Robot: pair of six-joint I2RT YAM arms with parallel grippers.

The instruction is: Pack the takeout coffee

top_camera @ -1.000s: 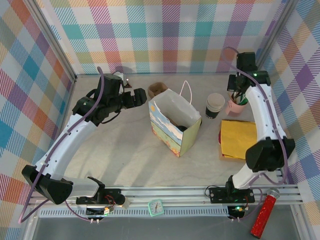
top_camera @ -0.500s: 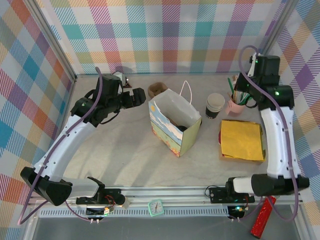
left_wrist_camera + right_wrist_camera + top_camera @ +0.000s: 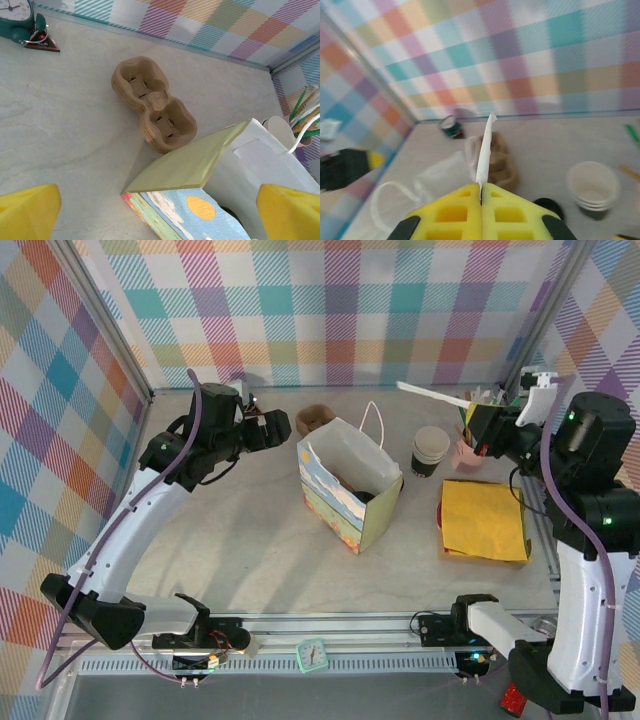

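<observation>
The stick (image 3: 432, 392) will go over the bag's opening (image 3: 352, 462) next with my right gripper. My right gripper will then lower and release it.
The takeout coffee shows as a black lid (image 3: 366, 497) low inside the open paper bag (image 3: 345, 502), and as a dark sliver (image 3: 231, 213) behind the bag's sky-printed wall (image 3: 200, 210). My left gripper (image 3: 278, 426) hangs open left of the bag, its yellow pads (image 3: 27, 210) wide apart over the bag's near corner. High above the pink cup (image 3: 463, 454), my right gripper (image 3: 480, 424) is shut on a thin white stick (image 3: 432, 392) that juts from the closed fingertips (image 3: 481, 186) toward the left.
A stack of lidless paper cups (image 3: 431, 446) stands between the bag and the pink cup. A tan pulp cup carrier (image 3: 315, 418) lies behind the bag. Yellow napkins (image 3: 485, 520) lie at the right. A teal clock (image 3: 15, 15) sits in the back left corner.
My right arm rose from the pink cup and swung out to the right, lifting the white stick clear. The left arm barely moved.
</observation>
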